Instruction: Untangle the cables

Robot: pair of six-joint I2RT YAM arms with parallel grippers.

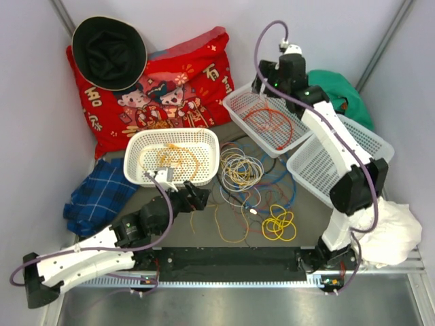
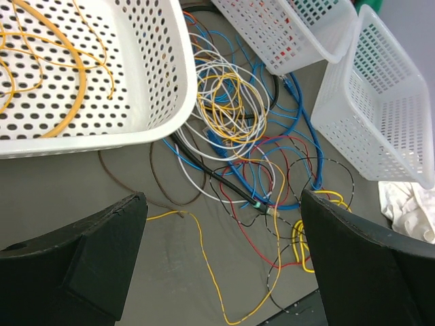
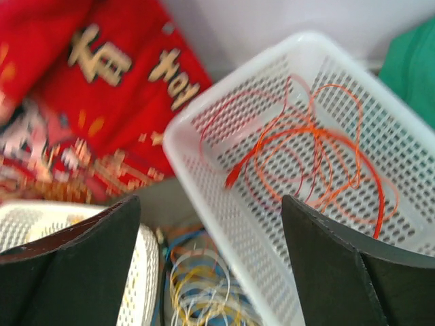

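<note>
The thin orange wire leaves the crowded white loops at its bend, so the robot should next bring its left gripper down to the right in the top view, onto that bend.
The tangled cables (image 1: pixel 248 180) lie mid-table: grey-white, yellow, blue, red and black loops, with a yellow coil (image 1: pixel 279 225) at the front. They also show in the left wrist view (image 2: pixel 238 129). Yellow and orange wires (image 1: pixel 178 157) lie in the left white basket (image 1: pixel 134 146). Red-orange wires (image 3: pixel 319 163) lie in the middle basket (image 1: pixel 234 100). My left gripper (image 1: pixel 192 195) is open and empty, well above a thin yellow wire (image 2: pixel 204 261). My right gripper (image 1: pixel 262 87) is open and empty, high over the middle basket's near rim (image 3: pixel 204 176).
A third white basket (image 1: pixel 306 173) sits at right, without wires in it. A red cushion (image 1: pixel 183 81) with a black hat (image 1: pixel 109 51) lies at the back. A blue plaid cloth (image 1: pixel 95 197), white cloth (image 1: pixel 394 231) and green cloth (image 1: pixel 343 92) ring the work area.
</note>
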